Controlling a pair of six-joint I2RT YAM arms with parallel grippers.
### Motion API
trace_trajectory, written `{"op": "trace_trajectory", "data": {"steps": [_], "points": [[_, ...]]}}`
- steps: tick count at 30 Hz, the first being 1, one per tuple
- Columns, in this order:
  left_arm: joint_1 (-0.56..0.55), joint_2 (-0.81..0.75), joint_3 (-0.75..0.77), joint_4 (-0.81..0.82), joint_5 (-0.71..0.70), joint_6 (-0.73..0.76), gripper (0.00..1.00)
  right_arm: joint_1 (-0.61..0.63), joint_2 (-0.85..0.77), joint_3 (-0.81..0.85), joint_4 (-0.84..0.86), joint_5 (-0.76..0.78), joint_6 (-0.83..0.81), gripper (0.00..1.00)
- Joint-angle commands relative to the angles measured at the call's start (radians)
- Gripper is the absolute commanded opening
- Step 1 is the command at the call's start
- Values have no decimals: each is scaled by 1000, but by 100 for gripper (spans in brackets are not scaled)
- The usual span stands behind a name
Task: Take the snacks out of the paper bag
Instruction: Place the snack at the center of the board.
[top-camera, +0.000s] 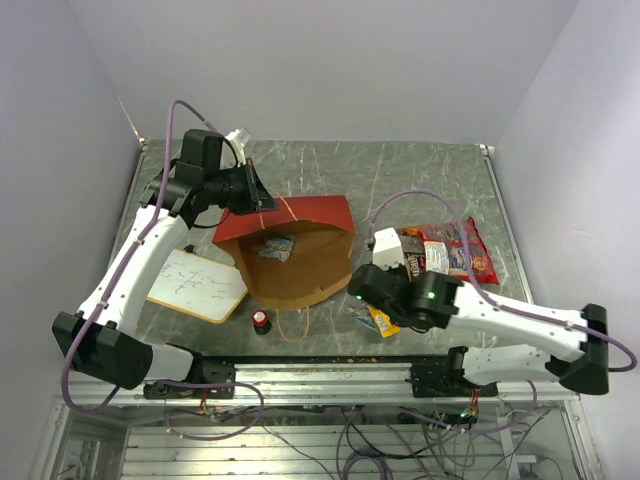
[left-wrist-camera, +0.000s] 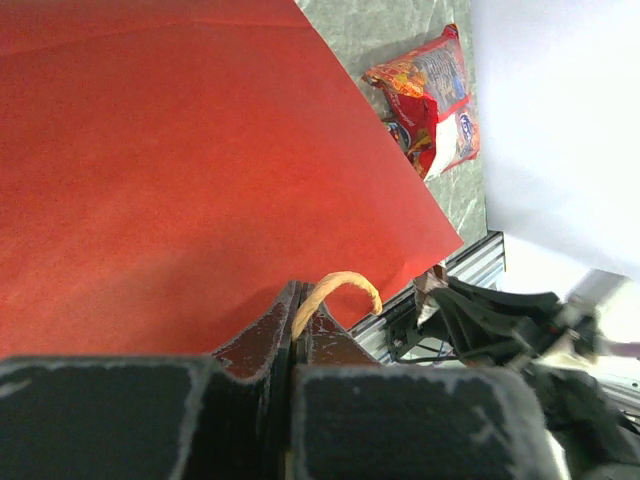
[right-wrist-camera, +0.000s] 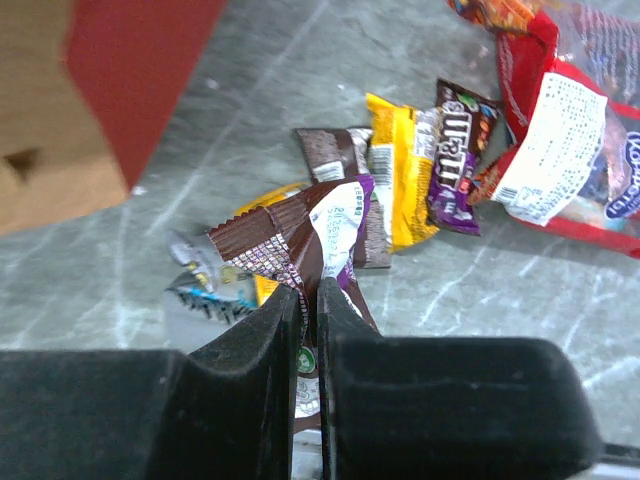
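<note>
My right gripper will move slightly toward the paper bag (top-camera: 300, 250) and lower the packet onto the yellow bar nearest the bag, because other snacks lie together there.
The paper bag (top-camera: 300, 250) lies at the table's middle, red outside, its kraft inside facing the arms. One small packet (top-camera: 278, 247) shows inside it. My left gripper (top-camera: 255, 190) is at the bag's far top edge, shut on its string handle (left-wrist-camera: 340, 290), with the red wall (left-wrist-camera: 180, 150) just past it. My right gripper (right-wrist-camera: 308, 295) is right of the bag's mouth, shut on a brown wrapped packet (right-wrist-camera: 300, 240) well above the table. Below it lie yellow (right-wrist-camera: 395, 180) and purple (right-wrist-camera: 455, 150) bars and a red chip bag (right-wrist-camera: 570, 130), which also shows in the top view (top-camera: 460, 250).
A wood-framed whiteboard (top-camera: 200, 285) lies left of the bag. A small dark jar with a red lid (top-camera: 261, 320) stands by the bag's mouth, next to the loose near handle (top-camera: 293, 325). An aluminium rail (top-camera: 330, 370) runs along the near edge. Walls close the back and sides.
</note>
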Motion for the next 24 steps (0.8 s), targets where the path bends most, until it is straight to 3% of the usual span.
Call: {"op": "trace_trajectory", "data": {"steps": [1, 13, 24], "points": [[5, -11, 15, -15, -17, 13, 7, -73, 116, -10, -1, 21, 48, 0], [5, -25, 42, -56, -58, 57, 7, -196, 180, -118, 280, -122, -98, 0], [5, 49, 97, -116, -50, 44, 7, -234, 238, -180, 394, -182, -137, 0]]}}
